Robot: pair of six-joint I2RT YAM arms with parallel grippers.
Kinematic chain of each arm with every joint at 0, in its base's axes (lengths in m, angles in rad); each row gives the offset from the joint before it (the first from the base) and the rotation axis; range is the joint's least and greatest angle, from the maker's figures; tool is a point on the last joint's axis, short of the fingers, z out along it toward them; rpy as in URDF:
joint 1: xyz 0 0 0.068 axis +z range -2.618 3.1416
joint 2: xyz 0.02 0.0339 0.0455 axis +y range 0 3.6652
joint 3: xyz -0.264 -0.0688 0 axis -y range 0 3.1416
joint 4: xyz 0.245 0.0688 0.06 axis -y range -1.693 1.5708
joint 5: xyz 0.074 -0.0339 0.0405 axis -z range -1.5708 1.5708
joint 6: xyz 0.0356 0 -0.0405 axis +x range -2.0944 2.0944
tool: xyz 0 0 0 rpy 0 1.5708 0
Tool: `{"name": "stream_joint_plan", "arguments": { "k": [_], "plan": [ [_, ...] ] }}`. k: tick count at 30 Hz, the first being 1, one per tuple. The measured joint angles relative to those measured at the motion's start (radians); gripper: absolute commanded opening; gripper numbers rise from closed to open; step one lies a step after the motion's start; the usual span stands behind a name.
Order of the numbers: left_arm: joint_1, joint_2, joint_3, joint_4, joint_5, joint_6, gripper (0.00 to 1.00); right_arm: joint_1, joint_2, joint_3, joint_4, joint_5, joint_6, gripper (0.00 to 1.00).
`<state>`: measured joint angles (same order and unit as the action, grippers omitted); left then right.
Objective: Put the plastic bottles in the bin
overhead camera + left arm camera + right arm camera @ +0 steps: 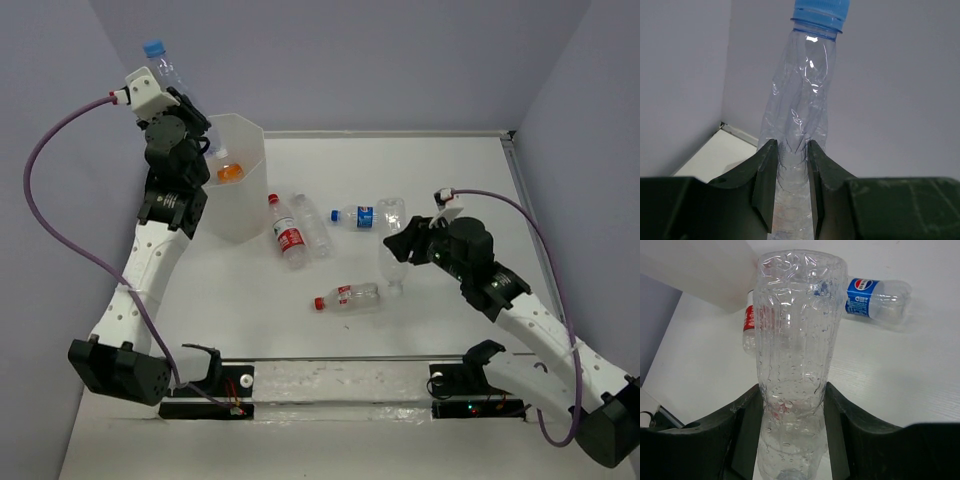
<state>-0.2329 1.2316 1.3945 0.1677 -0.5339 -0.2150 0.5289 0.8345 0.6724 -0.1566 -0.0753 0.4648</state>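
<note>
Next, my right gripper rises outward over the bin's open top and releases its clear bottle, since the bin lies to my gripper's left in the top view.
My left gripper is raised beside the bin's far-left rim and is shut on a crumpled clear bottle with a blue cap. The white octagonal bin holds an orange-filled bottle. My right gripper is shut on a clear bottle over the table's right middle. On the table lie a red-label bottle, a clear bottle, a blue-label bottle and a red-cap bottle.
Grey walls close in the table at the back and both sides. A black rail with the arm bases runs along the near edge. A purple cable loops out from the left arm.
</note>
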Motion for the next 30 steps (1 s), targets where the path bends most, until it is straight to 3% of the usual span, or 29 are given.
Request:
{"name": "stream_joint_plan", "arguments": {
  "k": [5, 6, 8, 12, 18, 25, 30],
  "plan": [
    [0.001, 0.011, -0.140, 0.075, -0.016, -0.002, 0.54, 0.076, 0.102, 0.096, 0.026, 0.000, -0.005, 0.33],
    [0.001, 0.011, -0.171, 0.081, -0.018, -0.001, 0.69, 0.098, 0.133, 0.134, 0.036, 0.004, -0.011, 0.33],
    [0.001, 0.011, -0.209, 0.084, -0.019, 0.003, 0.84, 0.144, 0.188, 0.203, 0.051, 0.011, -0.024, 0.33],
    [0.002, -0.003, -0.238, 0.085, -0.005, 0.003, 0.98, 0.211, 0.298, 0.356, 0.109, 0.016, -0.051, 0.33],
    [0.002, -0.123, -0.244, 0.049, 0.079, -0.039, 0.99, 0.247, 0.454, 0.555, 0.164, 0.015, -0.097, 0.33],
    [0.001, -0.391, -0.265, -0.031, 0.291, -0.109, 0.99, 0.276, 0.641, 0.793, 0.204, 0.012, -0.149, 0.33],
    [0.001, -0.574, -0.331, -0.109, 0.376, -0.134, 0.99, 0.304, 0.853, 1.093, 0.242, 0.012, -0.198, 0.33]
  ]
}}
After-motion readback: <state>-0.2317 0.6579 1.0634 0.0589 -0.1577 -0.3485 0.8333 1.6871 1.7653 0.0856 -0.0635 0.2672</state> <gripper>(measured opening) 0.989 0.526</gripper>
